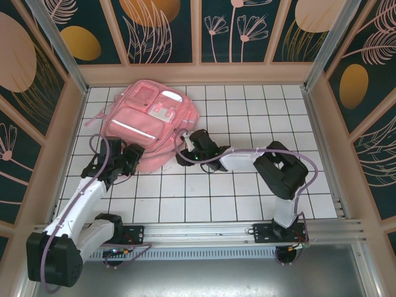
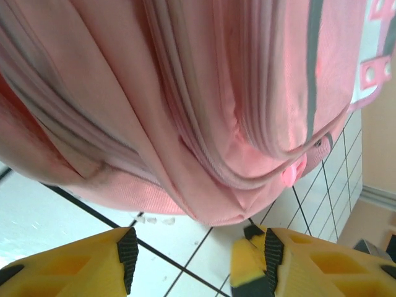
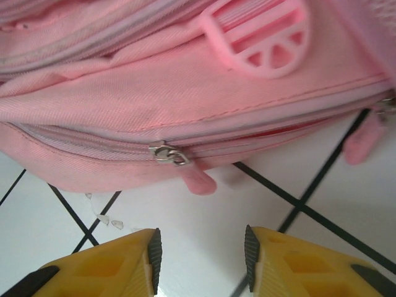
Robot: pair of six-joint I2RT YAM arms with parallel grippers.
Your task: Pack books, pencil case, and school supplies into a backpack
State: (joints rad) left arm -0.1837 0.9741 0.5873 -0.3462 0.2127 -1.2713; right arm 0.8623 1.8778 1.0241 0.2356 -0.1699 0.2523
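Note:
My left gripper will advance onto the fold at the backpack's near edge (image 2: pixel 193 209) and close, since that fold lies just beyond its open fingertips, with bare tile between them.
The pink backpack (image 1: pixel 151 120) lies flat on the tiled table at the back left, its zips closed as far as I can see. My left gripper (image 1: pixel 127 156) is at its near left edge. In the left wrist view that gripper (image 2: pixel 198 247) is open over bare tile, just short of the backpack (image 2: pixel 185 93). My right gripper (image 1: pixel 189 148) is at the near right edge. The right wrist view has it (image 3: pixel 201 250) open with nothing between the fingers, below a metal zip slider (image 3: pixel 167 154) with a pink pull tab (image 3: pixel 199 182). Books, pencil case and school supplies are out of view.
The white gridded table (image 1: pixel 247 185) is fenced by wooden walls on the left, back and right. A metal rail (image 1: pixel 216 232) with both arm bases runs along the near edge. A pink strap (image 1: pixel 93 120) trails left of the backpack.

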